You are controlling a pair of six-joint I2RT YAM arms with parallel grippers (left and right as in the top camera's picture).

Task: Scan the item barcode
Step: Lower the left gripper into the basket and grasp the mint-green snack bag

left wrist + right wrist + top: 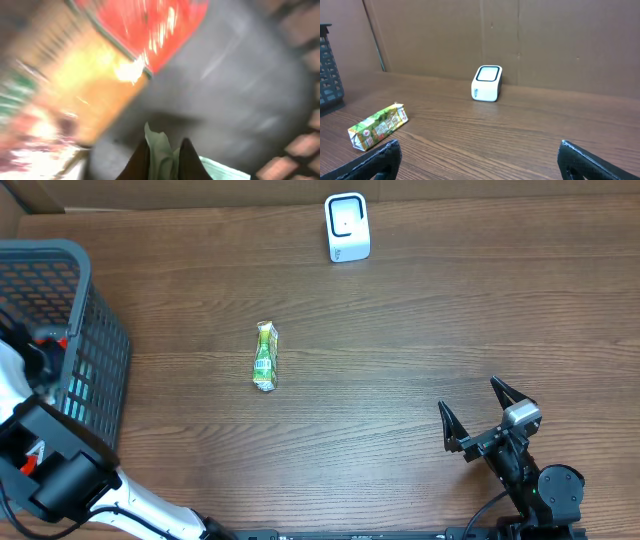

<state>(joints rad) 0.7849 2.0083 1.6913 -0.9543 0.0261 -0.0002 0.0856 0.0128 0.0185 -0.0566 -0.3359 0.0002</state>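
Note:
My left gripper needs to lift next, almost straight up from the bottom of the basket, since its fingers are already shut on the tip of the pale green packet (159, 145).
My left gripper (163, 152) is down inside the dark mesh basket (95, 330), shut on the edge of a thin pale green packet (159, 145) that stands up between its fingers. The left wrist view is blurred; red and orange packaging (150, 30) lies beside it. In the overhead view the left arm (45, 450) reaches over the basket and its fingers are hidden. A green carton (265, 357) lies flat in the middle of the table, also in the right wrist view as the green carton (377, 126). The white scanner (347, 227) stands at the back. My right gripper (468, 397) rests open at the front right.
The basket takes up the table's left edge and holds several packets. A brown cardboard wall (545, 35) runs behind the scanner (486, 83). Bare wooden tabletop (420, 330) lies between the carton, the scanner and the right gripper (480, 152).

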